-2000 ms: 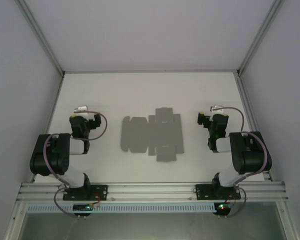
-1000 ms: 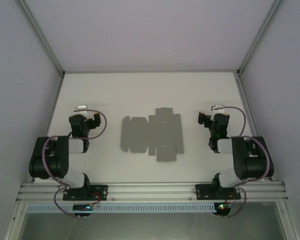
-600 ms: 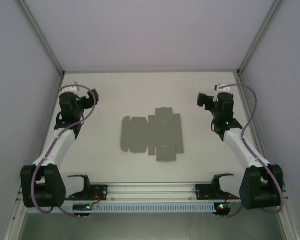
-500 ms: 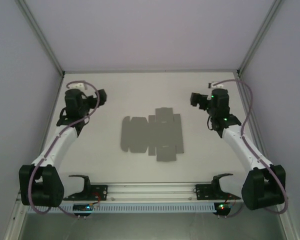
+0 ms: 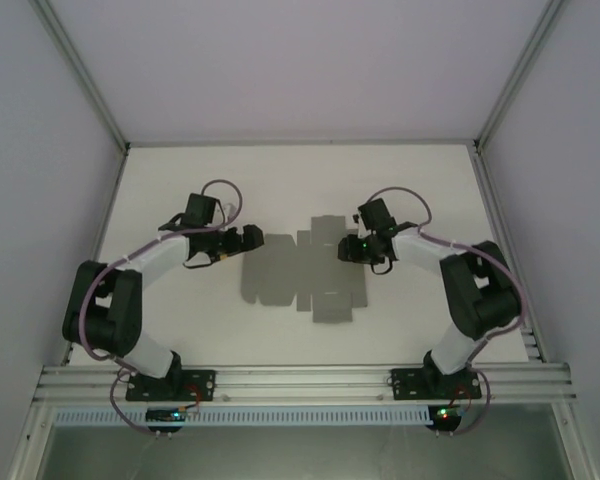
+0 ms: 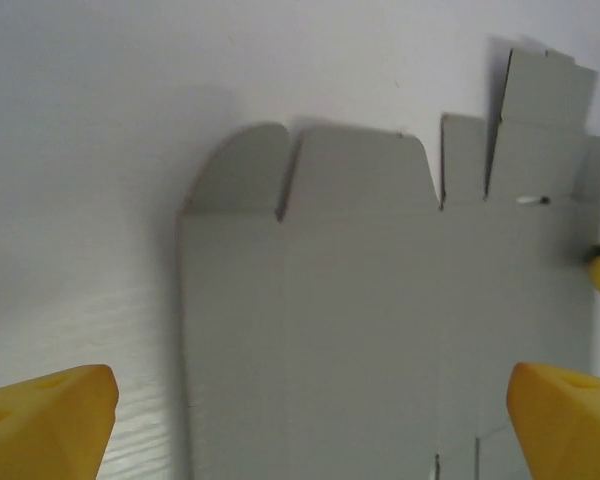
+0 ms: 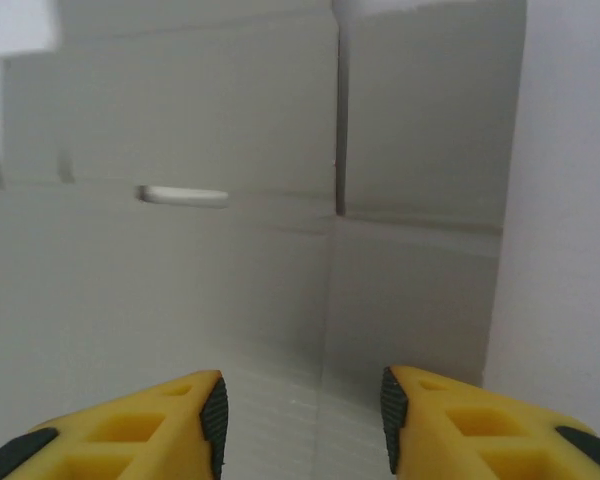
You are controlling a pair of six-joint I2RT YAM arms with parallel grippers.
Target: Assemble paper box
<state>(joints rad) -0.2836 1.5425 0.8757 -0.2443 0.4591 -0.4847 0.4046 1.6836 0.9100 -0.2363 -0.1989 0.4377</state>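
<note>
The blank's long straight edge runs between my left gripper's fingers, so the gripper comes down onto that edge next.
The paper box (image 5: 300, 272) is a flat grey die-cut blank lying in the middle of the white table, flaps and tabs spread out. My left gripper (image 5: 248, 240) hovers at its left edge, yellow fingers (image 6: 50, 415) wide open over the blank (image 6: 380, 320). My right gripper (image 5: 352, 247) sits over the blank's upper right part. It is open too, its yellow fingers (image 7: 160, 420) straddling a fold line on the cardboard (image 7: 280, 250) beside a small slot (image 7: 183, 195). Neither gripper holds anything.
The white table (image 5: 180, 190) is fenced by metal frame posts (image 5: 80, 75) and pale walls. An aluminium rail (image 5: 300, 380) runs along the near edge with both arm bases bolted to it.
Both arms swung in from the table's outer sides to the blank: the left gripper reached its left edge, the right gripper its upper right. The blank has not moved.
</note>
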